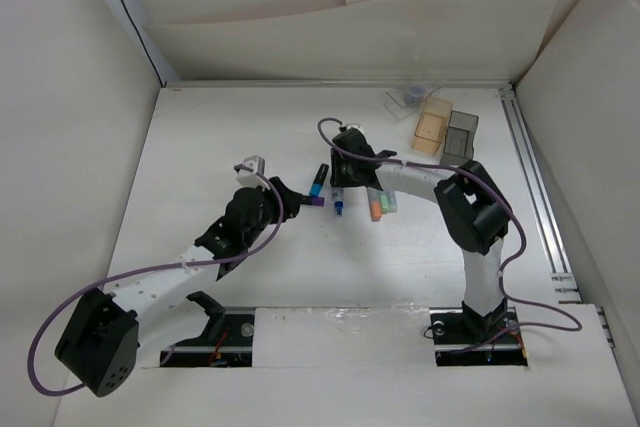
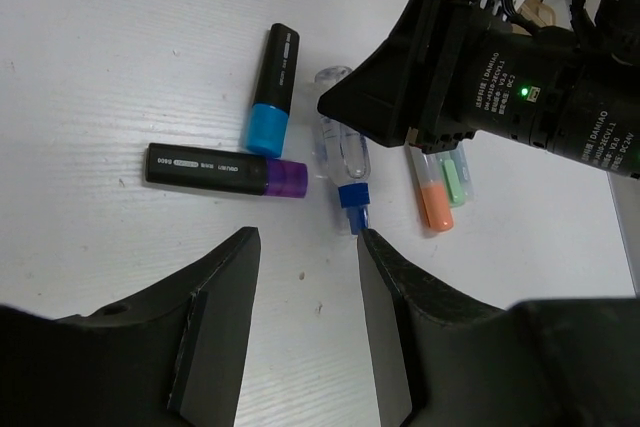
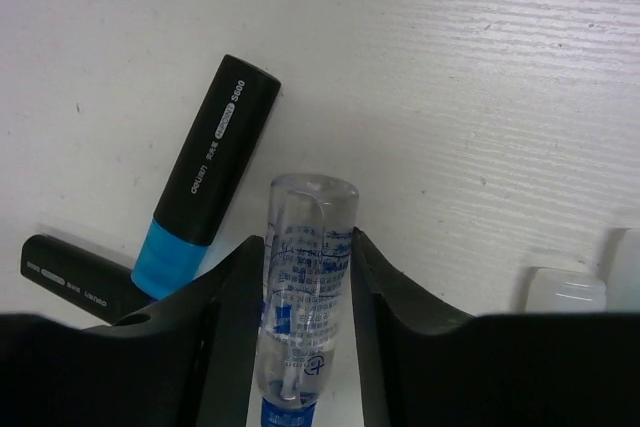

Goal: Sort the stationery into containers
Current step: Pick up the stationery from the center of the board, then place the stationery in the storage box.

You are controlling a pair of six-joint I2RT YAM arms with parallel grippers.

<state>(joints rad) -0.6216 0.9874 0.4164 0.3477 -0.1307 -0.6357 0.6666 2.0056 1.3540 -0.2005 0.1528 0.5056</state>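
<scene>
My right gripper should next lift the clear bottle it is holding outward over the clear container and let go, because the container stands outward and to the gripper's right in the top view.
My right gripper (image 3: 308, 252) is shut on the clear bottle (image 3: 305, 287), a clear tube with a blue cap that lies on the table (image 1: 338, 202). Left of it lie the black marker with the teal band (image 3: 205, 177) and the purple-tipped marker (image 2: 225, 169). The orange stick (image 2: 434, 202) and a pale stick (image 2: 456, 179) lie right of the clear bottle, partly under the right arm. My left gripper (image 2: 308, 247) is open and empty, just short of the clear bottle's blue cap. The clear cup (image 1: 415, 95), wooden box (image 1: 433, 125) and dark grey box (image 1: 460, 135) stand at the far right.
White walls close in the table on the left, back and right. A metal rail (image 1: 535, 177) runs along the right edge. The right arm's body (image 2: 480, 77) hangs low over the sticks.
</scene>
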